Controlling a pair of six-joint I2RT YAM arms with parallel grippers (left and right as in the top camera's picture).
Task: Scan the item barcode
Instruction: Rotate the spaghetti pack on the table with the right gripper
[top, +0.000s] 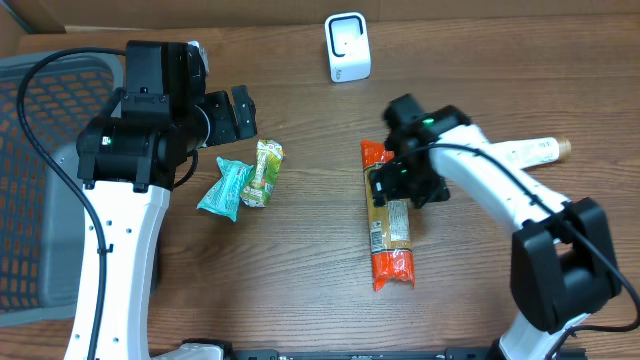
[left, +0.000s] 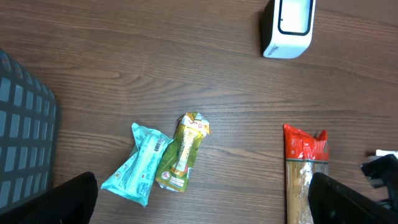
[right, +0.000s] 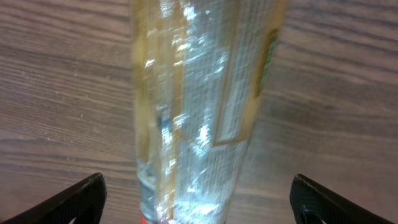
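Note:
My right gripper lowers next, tilting sideways onto the spaghetti pack's long edge with the green label (top: 407, 216) (right: 252, 106), since the pack lies flat, its broad side up.
A long pack of spaghetti (top: 390, 225) with red ends lies flat on the wooden table, running front to back. My right gripper (top: 405, 183) hangs low over its far half, open, one finger on each side and neither touching it. In the right wrist view the clear wrapper (right: 199, 106) with printed text fills the middle, between the wide-apart fingertips of that gripper (right: 196, 202). The white scanner (top: 347, 47) stands at the back of the table. My left gripper (top: 232, 114) is open and empty, held high at the left; its wrist view shows the scanner (left: 288, 26) and the pack's red end (left: 305, 149).
A teal snack pack (top: 224, 188) and a green one (top: 264, 172) lie side by side left of centre, below the left gripper (left: 199, 202). A grey mesh basket (top: 40, 180) stands at the left edge. A cream bottle (top: 530, 152) lies at the right behind the right arm.

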